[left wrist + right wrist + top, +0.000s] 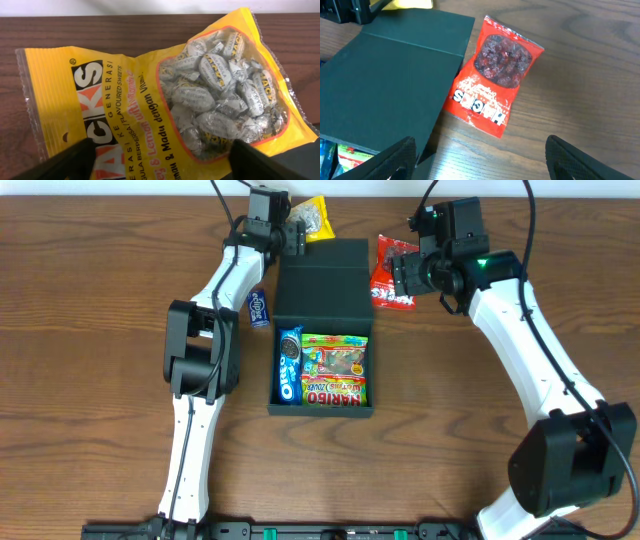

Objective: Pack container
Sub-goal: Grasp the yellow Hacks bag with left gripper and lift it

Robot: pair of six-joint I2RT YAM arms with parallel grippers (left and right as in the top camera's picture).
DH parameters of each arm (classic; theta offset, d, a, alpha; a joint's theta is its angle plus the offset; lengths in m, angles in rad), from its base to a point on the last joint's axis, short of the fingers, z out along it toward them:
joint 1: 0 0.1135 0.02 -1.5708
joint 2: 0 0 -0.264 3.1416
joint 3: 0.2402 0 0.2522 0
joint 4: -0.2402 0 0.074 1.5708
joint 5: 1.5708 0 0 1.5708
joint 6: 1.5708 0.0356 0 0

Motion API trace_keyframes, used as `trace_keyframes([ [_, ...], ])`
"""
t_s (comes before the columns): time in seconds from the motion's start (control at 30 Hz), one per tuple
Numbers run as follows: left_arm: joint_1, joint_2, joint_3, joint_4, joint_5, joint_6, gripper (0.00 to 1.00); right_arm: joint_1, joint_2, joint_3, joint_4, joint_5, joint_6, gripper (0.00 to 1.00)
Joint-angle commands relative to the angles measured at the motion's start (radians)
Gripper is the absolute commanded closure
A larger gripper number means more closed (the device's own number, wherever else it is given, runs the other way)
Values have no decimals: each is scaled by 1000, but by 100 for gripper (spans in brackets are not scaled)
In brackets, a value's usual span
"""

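The print on the near side of the yellow Hacks bag is still below both fingers of my left gripper, so I need to lower them to it next, and it's too early to close them.
The dark green-black container (pixel 323 406) sits mid-table with its flap lid (pixel 322 285) laid open to the back. Inside lie a blue Oreo packet (pixel 289 366) and a Haribo bag (pixel 335 369). My left gripper (pixel 297 237) is open over a yellow Hacks sweets bag (pixel 318 216) at the back; its fingers straddle the bag's near end in the left wrist view (pixel 200 85). My right gripper (pixel 403 276) is open, high above the wood beside a red Hacks bag (pixel 392 272), which shows in the right wrist view (pixel 492 85) next to the lid (pixel 390 85).
A small blue packet (pixel 259 307) lies on the wood left of the container, beside the left arm. The table's back edge runs right behind the yellow bag.
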Motion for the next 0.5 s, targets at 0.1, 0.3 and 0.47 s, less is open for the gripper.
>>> trace_keyframes([
  [0.1, 0, 37, 8, -17, -5, -2, 21, -8, -10, 4, -10, -4, 14, 18],
  [0.3, 0, 37, -14, -27, -47, -2, 29, -8, -10, 4, -12, -4, 14, 16],
  [0.47, 0, 66, -18, -40, -45, -5, 31, -8, -10, 4, -12, -4, 14, 15],
])
